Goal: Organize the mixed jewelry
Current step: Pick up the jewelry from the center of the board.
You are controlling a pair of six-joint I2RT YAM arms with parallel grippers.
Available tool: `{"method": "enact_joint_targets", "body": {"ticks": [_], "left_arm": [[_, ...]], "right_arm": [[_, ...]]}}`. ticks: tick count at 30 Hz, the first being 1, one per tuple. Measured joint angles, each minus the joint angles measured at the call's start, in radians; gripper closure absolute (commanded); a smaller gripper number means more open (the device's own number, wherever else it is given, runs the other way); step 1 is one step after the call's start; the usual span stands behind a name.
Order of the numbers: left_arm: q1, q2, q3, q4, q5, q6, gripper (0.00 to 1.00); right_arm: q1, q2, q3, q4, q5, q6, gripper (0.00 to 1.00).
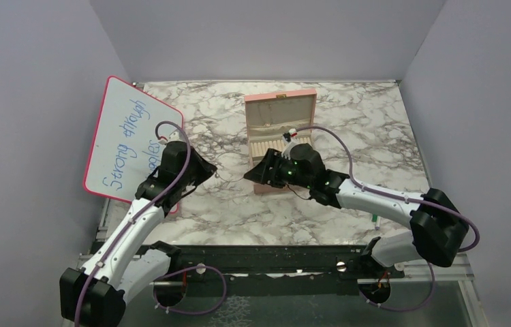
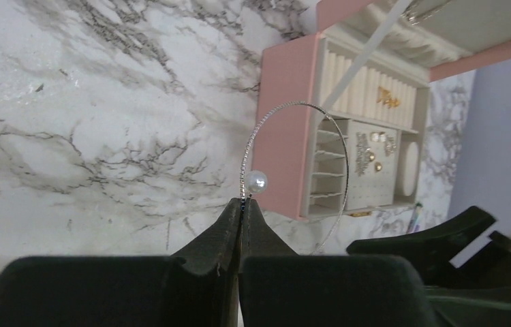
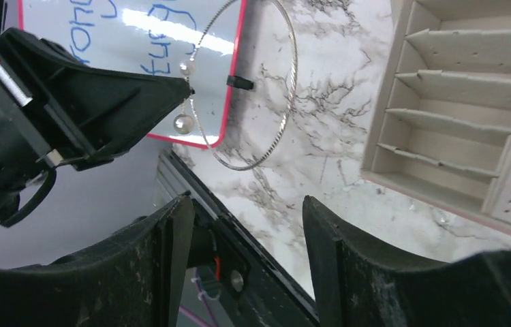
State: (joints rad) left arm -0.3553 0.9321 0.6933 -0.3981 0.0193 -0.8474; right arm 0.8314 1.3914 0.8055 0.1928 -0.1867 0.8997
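Observation:
The hoop (image 2: 292, 103) gets my right gripper next, which moves outward and in and closes on its plain side opposite the pearls, because the left gripper holds the pearl side.
My left gripper (image 2: 242, 202) is shut on a thin silver hoop (image 2: 292, 103) with a pearl (image 2: 256, 182) right at the fingertips, and holds it above the marble table. In the right wrist view the hoop (image 3: 295, 61) hangs from the left gripper's tip (image 3: 188, 87) and shows two pearls. My right gripper (image 3: 246, 204) is open and empty, facing the hoop from close by. In the top view the left gripper (image 1: 212, 170) and the right gripper (image 1: 253, 176) nearly meet just left of the open pink box (image 1: 281, 97). Small gold and silver pieces (image 2: 389, 100) lie in the box.
A whiteboard (image 1: 120, 136) with a red rim and blue writing leans at the left, behind the left arm. A green-and-white marker pen (image 1: 375, 219) lies at the front right. The box's slotted compartments (image 3: 443, 88) are beneath the right gripper.

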Motion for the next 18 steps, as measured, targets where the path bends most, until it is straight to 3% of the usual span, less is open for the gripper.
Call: {"method": "enact_joint_targets", "body": {"ticks": [6, 12, 15, 18], "left_arm": [[0.0, -0.054, 0.019, 0.04, 0.017, -0.082, 1.0], [0.0, -0.06, 0.019, 0.089, 0.057, -0.145, 1.0], [0.0, -0.06, 0.019, 0.121, 0.085, -0.173, 1.0], [0.0, -0.06, 0.019, 0.146, 0.108, -0.193, 0.97]], "right_arm": [[0.068, 0.0, -0.007, 0.054, 0.168, 0.172, 0.37], [0.071, 0.011, -0.007, 0.162, 0.235, 0.245, 0.49], [0.071, 0.031, -0.007, 0.205, 0.25, 0.267, 0.62], [0.071, 0.039, -0.007, 0.219, 0.265, 0.277, 0.83]]}}
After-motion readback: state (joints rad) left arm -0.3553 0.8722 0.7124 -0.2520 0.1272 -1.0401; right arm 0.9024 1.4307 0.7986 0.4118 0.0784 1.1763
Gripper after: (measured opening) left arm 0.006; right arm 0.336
